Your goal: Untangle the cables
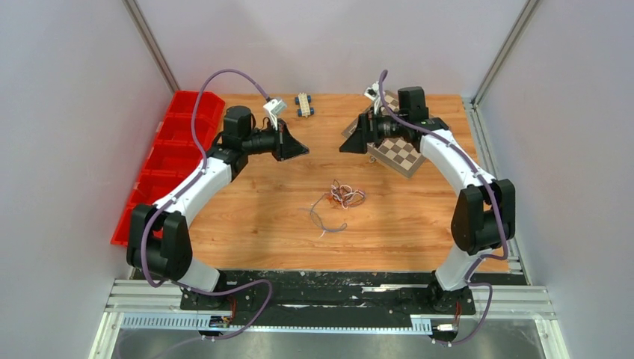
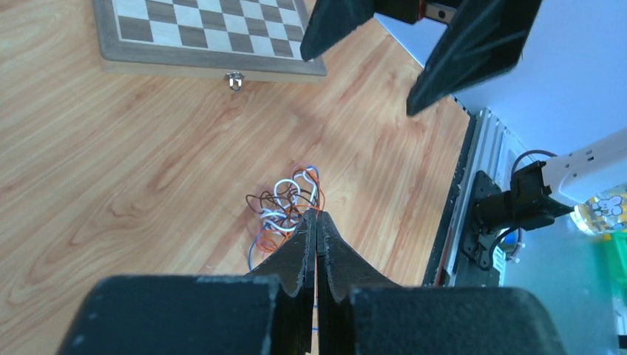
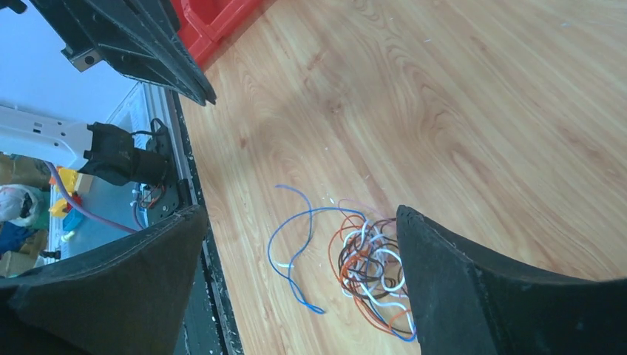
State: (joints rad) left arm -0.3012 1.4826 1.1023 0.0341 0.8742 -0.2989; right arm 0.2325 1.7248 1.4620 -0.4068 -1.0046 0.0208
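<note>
The robot's open right gripper will go down and back next, onto the white wire's loop (image 1: 345, 190) (image 3: 388, 256), which is below it and nearer the robot's base, in the open on the tangle.
The cables (image 1: 340, 199) are thin white, orange, brown and blue wires in a small tangle on the wooden table, with a loose blue strand trailing toward the front left. In the left wrist view the tangle (image 2: 285, 207) lies just beyond my fingertips. In the right wrist view the tangle (image 3: 370, 266) lies between my fingers, near the right one. My left gripper (image 1: 303, 149) is shut and empty, raised above the table behind and left of the tangle. My right gripper (image 1: 345, 146) is open and empty, raised behind the tangle.
A wooden chessboard (image 1: 400, 155) lies at the back right under my right arm. Red bins (image 1: 168, 149) line the left table edge. A small toy car (image 1: 303, 105) sits at the back centre. Grey walls enclose the table.
</note>
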